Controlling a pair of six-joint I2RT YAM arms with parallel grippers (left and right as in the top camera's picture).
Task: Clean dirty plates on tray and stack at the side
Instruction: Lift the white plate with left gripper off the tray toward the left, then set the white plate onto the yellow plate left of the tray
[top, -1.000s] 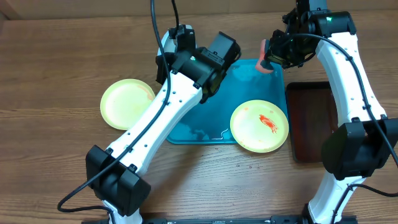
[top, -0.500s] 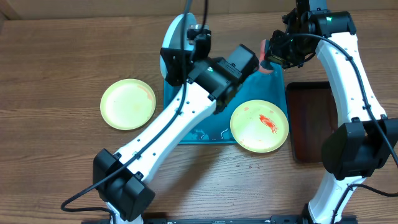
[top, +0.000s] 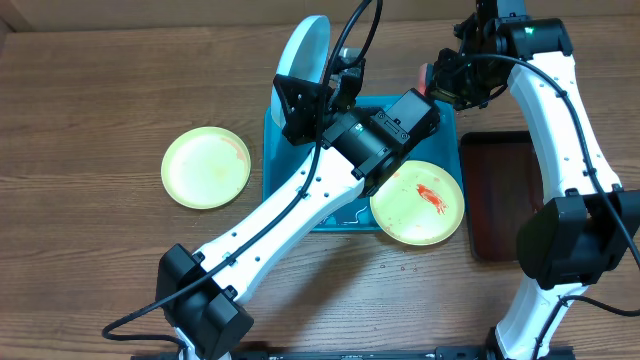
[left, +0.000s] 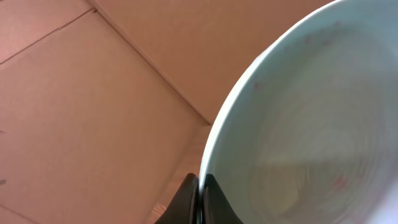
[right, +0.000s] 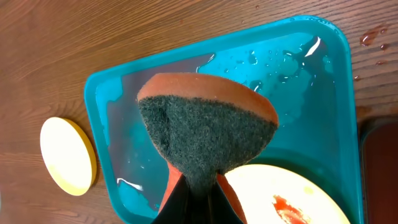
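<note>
The yellow-green plate on the table lies below the left gripper, to its left in the overhead view, so the robot should swing that gripper sideways and down and let go of its plate flat onto the yellow-green one.
My left gripper (left: 200, 186) is shut on the rim of the light blue plate (top: 304, 52), held up on edge above the tray's far left; its whitish inside with faint pink specks fills the right half of the left wrist view (left: 311, 124). My right gripper (right: 199, 186) is shut on an orange sponge with a dark green scouring face (right: 208, 127), held over the tray's far right corner (top: 428, 78). A yellow-green plate with a red smear (top: 417, 202) lies on the turquoise tray (top: 275, 170), at its near right. Another yellow-green plate (top: 205, 166) lies on the table left of the tray.
A dark brown-red tray (top: 500, 190) lies right of the turquoise tray. Water pools and droplets wet the turquoise tray floor (right: 261, 68). The left arm reaches across the tray's middle. The table is wooden.
My left arm has swung right and lifted the light blue plate into view on edge above the tray's far left. The left yellow-green plate is now uncovered. The right arm has stayed put.
</note>
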